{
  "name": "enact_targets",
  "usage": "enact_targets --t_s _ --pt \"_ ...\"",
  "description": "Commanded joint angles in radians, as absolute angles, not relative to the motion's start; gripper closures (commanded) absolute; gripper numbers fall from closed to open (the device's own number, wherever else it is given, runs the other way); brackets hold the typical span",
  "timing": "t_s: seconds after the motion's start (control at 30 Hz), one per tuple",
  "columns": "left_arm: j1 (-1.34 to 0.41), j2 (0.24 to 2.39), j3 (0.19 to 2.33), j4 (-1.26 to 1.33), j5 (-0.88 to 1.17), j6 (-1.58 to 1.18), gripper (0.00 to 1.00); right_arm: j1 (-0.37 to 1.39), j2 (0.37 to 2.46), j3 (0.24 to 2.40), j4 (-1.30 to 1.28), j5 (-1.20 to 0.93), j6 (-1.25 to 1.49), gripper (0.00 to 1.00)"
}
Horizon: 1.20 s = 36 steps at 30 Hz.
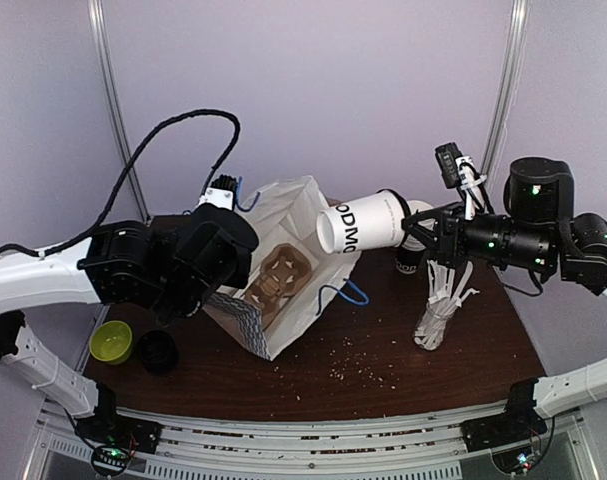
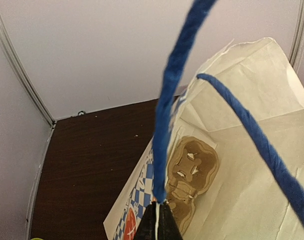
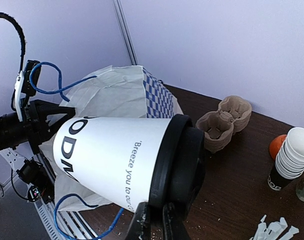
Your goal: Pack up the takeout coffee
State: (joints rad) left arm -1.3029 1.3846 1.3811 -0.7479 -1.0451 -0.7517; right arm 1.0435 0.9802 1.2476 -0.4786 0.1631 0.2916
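My right gripper lowers to the open tabletop by the crumbs below it next, turning the sideways-held cup base-down, and then releases the lid's rim.
My right gripper [image 1: 416, 229] is shut on the black lid [image 3: 178, 161] of a white takeout coffee cup [image 1: 365, 224]. It holds the cup on its side in the air, its base pointing at the bag's mouth; the cup also shows in the right wrist view [image 3: 116, 152]. The blue-and-white checked paper bag [image 1: 283, 240] hangs open above the table with a brown pulp carrier tray [image 1: 281, 276] inside, also seen in the left wrist view [image 2: 192, 169]. My left gripper [image 2: 160, 212] is shut on the bag's blue handle [image 2: 173, 90] and holds it up.
A glass of white wrapped straws [image 1: 440, 308] stands below my right arm. More pulp trays [image 3: 224, 122], a stack of cups [image 3: 291, 157] and an orange bowl [image 3: 276, 146] sit at the back. A green cup [image 1: 111, 341] and a black lid [image 1: 157, 351] lie at front left.
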Motion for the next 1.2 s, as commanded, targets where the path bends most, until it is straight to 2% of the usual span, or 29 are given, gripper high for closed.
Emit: enact_targets --t_s 0.0,0.17,0.37,0.73,1.17 --pt "-1.293 1.301 1.379 -0.89 -1.145 -0.863 1.0 1.049 0.954 1.308 -0.585 0.259 0.25 1.0" --pt "-1.293 1.229 1.356 -0.994 -1.182 -0.957 1.0 1.049 0.97 1.339 -0.65 0.338 0.219 1.0" --pt "-1.291 1.158 1.345 -0.973 -1.236 -0.943 1.0 1.049 1.058 1.34 -0.711 0.511 0.153 1.0" --pt "-1.256 1.067 1.254 -0.51 -1.233 -0.567 1.0 1.17 1.273 1.261 -0.611 0.784 0.027 1.0" --pt "-1.136 1.063 1.192 -0.302 -1.095 -0.399 1.0 1.381 1.565 1.109 -0.535 1.08 -0.089 1.0"
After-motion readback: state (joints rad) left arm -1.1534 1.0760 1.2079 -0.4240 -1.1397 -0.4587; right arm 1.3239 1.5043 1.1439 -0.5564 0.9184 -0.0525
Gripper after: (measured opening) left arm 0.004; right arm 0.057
